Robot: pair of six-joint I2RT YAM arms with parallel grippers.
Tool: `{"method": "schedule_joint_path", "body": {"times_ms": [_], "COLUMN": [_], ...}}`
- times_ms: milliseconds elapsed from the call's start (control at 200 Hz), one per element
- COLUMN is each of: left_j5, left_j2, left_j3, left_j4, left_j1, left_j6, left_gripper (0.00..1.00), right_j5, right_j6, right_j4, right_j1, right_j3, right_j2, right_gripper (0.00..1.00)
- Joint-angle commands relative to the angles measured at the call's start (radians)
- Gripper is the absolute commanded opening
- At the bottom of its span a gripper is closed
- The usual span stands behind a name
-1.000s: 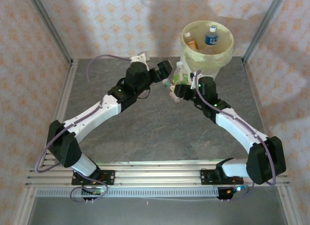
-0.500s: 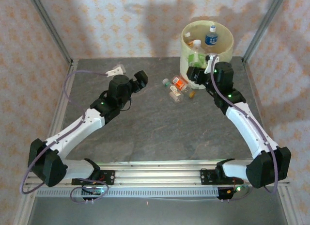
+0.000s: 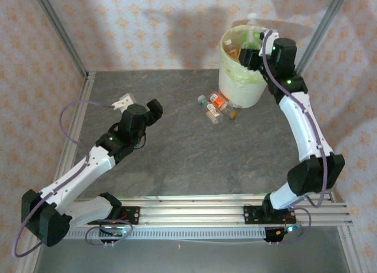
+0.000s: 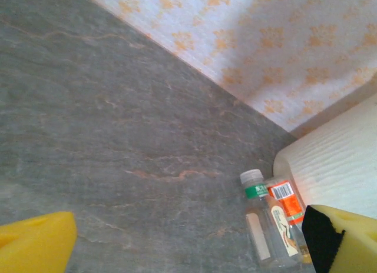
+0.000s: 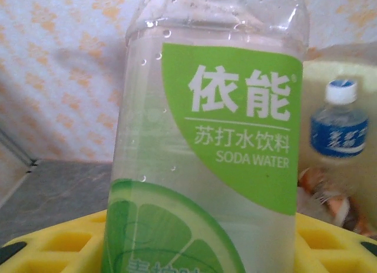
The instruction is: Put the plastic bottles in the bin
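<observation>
I need to move my right gripper outward next and tilt it down over the bin's opening (image 3: 238,43) (image 5: 327,173), which is below and outward of it. Then I need to let go of the upright bottle inside the bin's rim.
My right gripper (image 3: 252,51) is shut on a clear plastic bottle with a green soda-water label (image 5: 218,137), held upright over the bin (image 3: 241,87). In the top view this bottle (image 3: 251,35) stands above the cream bin's rim. A blue-labelled bottle (image 5: 339,129) and an amber one (image 5: 330,202) lie inside the bin's pale liner (image 5: 353,73). Two more bottles (image 3: 215,105) lie on the table at the bin's foot, a clear one with a green band (image 4: 268,226) and an orange-labelled one (image 4: 288,199). My left gripper (image 3: 152,110) is open, left of that cluster, with nothing between its yellow pads (image 4: 35,246).
The grey stone-look table (image 3: 177,149) is fenced by patterned walls and metal corner posts (image 3: 59,32). The bin wall (image 4: 336,173) stands close to the back right corner. Open floor lies between the two arms.
The right arm has lifted the green-labelled bottle from beside the bin's foot up over its rim. The left arm has drawn back to the left, away from the bottles on the table.
</observation>
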Motion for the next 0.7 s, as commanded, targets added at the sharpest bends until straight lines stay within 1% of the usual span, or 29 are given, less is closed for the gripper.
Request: {"method": "schedule_joint_path", "body": {"times_ms": [0,125,250,370,435,460,490,595,620,696], "left_j5": [-0.118,-0.159,-0.171,-0.179,-0.182,-0.181,-0.181,-0.178,-0.178,-0.176], "left_j2": [-0.07,-0.131,-0.167,-0.178,-0.18,-0.18,-0.18,-0.177,-0.178,-0.176], "left_j3": [-0.045,-0.082,-0.097,-0.101,-0.108,-0.11,-0.112,-0.119,-0.118,-0.116], "left_j4": [-0.046,-0.054,-0.071,-0.094,-0.093,-0.092,-0.089,-0.079,-0.079,-0.08], "left_j1": [0.012,0.014,0.016,0.015,0.016,0.016,0.017,0.017,0.018,0.017], "left_j6": [-0.046,-0.056,-0.05,-0.05,-0.055,-0.057,-0.06,-0.067,-0.068,-0.066], "left_gripper": [1.0,1.0,1.0,1.0,1.0,1.0,1.0,1.0,1.0,1.0], "right_j5": [-0.005,0.063,0.134,0.266,0.319,0.335,0.353,0.426,0.439,0.458], "right_j6": [-0.112,-0.157,-0.24,-0.278,-0.266,-0.259,-0.247,-0.196,-0.187,-0.17], "right_j4": [-0.169,-0.251,-0.377,-0.451,-0.478,-0.493,-0.508,-0.527,-0.525,-0.521], "right_j1": [-0.035,-0.06,-0.07,-0.072,-0.072,-0.072,-0.072,-0.072,-0.072,-0.072], "right_j3": [0.16,0.31,0.463,0.575,0.629,0.648,0.667,0.702,0.707,0.717], "right_j2": [0.088,0.187,0.286,0.366,0.406,0.419,0.434,0.468,0.472,0.471], "right_gripper": [0.42,0.42,0.44,0.46,0.49,0.51,0.56,0.8,0.83,0.87]}}
